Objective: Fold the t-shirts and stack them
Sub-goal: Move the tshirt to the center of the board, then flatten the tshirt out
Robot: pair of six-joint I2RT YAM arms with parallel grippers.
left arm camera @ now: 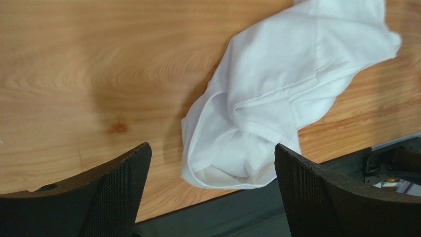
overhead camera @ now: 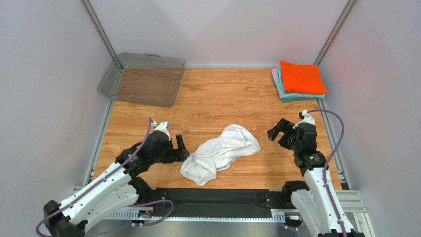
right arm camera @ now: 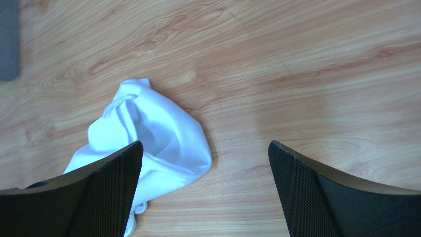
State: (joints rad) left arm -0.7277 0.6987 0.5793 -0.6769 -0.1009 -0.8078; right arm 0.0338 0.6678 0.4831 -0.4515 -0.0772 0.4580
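Note:
The white t-shirt's near end is closest to my gripper's fingers. My left gripper will next go down and gently back toward my base, onto the folded edge at the white t-shirt's near end (overhead camera: pixel 184 171) (left arm camera: pixel 189 170).
A crumpled white t-shirt (overhead camera: pixel 221 153) lies in a heap near the front middle of the wooden table (overhead camera: pixel 222 98). At the back right corner sits a stack of folded t-shirts (overhead camera: pixel 299 81), orange on top with teal and pink under it. My left gripper (overhead camera: pixel 179 146) hangs open just left of the white heap, nothing between its fingers; its wrist view shows the white t-shirt (left arm camera: pixel 276 98) ahead of the left gripper (left arm camera: pixel 212 187). My right gripper (overhead camera: pixel 277 131) stands open to the heap's right, apart from it; the white t-shirt (right arm camera: pixel 148 133) fills its lower left, beside the right gripper (right arm camera: pixel 205 187).
A clear grey plastic bin (overhead camera: pixel 143 79) sits at the back left corner. A black strip (overhead camera: pixel 217 200) runs along the table's front edge, just below the white heap. Metal frame posts and grey walls close the sides.

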